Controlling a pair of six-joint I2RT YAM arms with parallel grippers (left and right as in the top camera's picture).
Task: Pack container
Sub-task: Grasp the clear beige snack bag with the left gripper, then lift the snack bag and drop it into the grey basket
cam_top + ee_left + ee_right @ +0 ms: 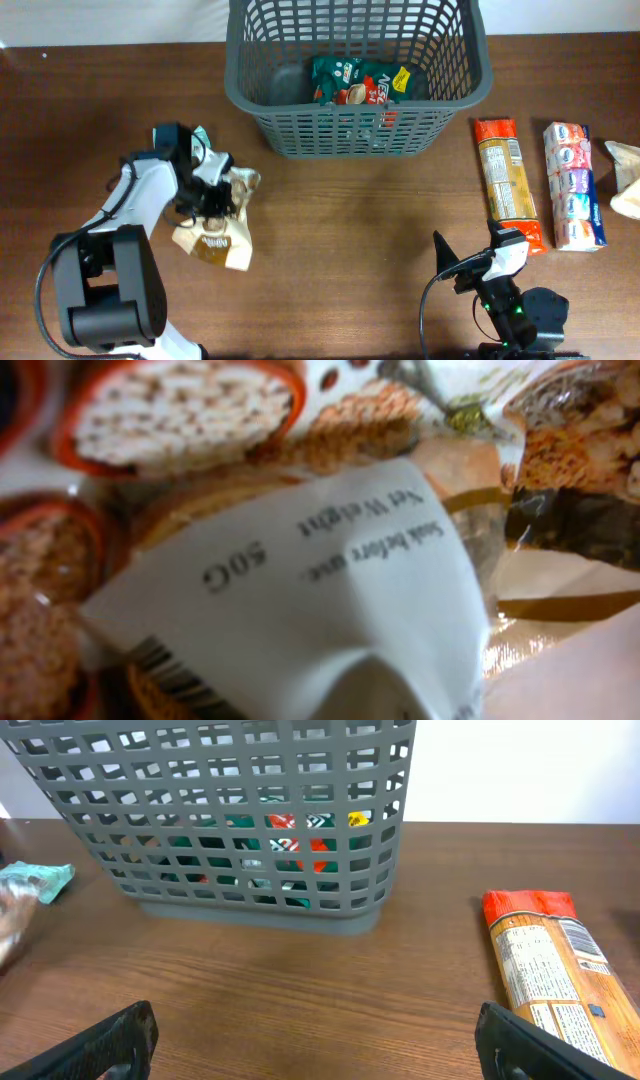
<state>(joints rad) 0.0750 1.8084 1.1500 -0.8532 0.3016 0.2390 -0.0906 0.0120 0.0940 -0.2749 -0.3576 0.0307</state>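
Observation:
My left gripper should next lift the beige packet outward over the basket's rim, lower it and let it go, because the basket's bare bottom beside the green packet lies outward.
The container, a large dark grey lattice basket, stands at the back centre and holds a green snack packet; it also fills the top of the right wrist view. My left gripper is down on a beige snack packet left of centre. The packet fills the left wrist view and hides the fingers; it looks bunched up between them. My right gripper is open and empty low over the table at the front right.
A long orange packet, a white and red packet and a beige packet lie at the right. A small teal packet lies by the left arm.

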